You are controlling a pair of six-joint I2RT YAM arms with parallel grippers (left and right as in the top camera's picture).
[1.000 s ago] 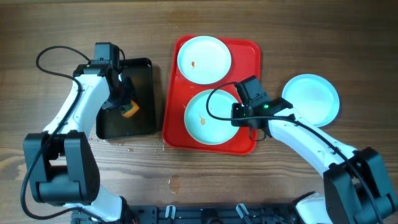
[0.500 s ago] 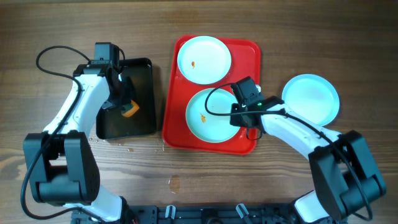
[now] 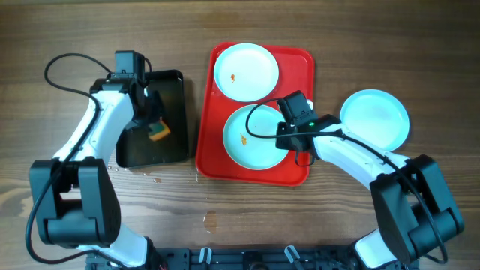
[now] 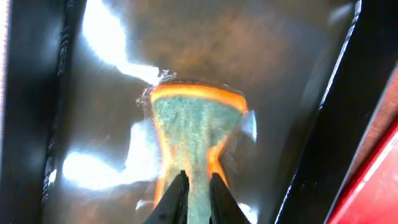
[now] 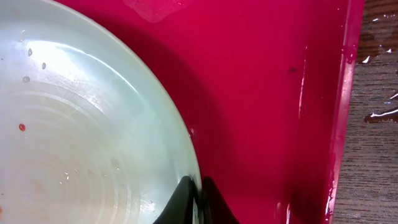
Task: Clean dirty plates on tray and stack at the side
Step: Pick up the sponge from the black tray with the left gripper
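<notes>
The pinched sponge still hangs above the wet, shiny basin bottom; my left gripper should lower and release it there next.
The red tray (image 3: 300, 60) holds two pale plates: the far plate (image 3: 246, 71) with an orange speck and the near plate (image 3: 255, 141) with orange specks. A third plate (image 3: 376, 118) lies on the table to the right of the tray. My right gripper (image 3: 287, 137) is shut on the right rim of the near plate (image 5: 93, 124), one finger inside the rim and one outside over the tray (image 5: 273, 93). My left gripper (image 3: 154, 129) is shut on a green and orange sponge (image 4: 198, 124) inside the black basin (image 3: 172, 82).
The basin floor (image 4: 99, 112) is wet and shiny. Water drops lie on the wooden table (image 3: 157, 180) in front of the basin and beside the tray's right edge (image 5: 379, 112).
My right gripper has stayed closed on the near plate's rim and lowered the plate slightly. My left gripper has shifted the sponge slightly in the basin.
</notes>
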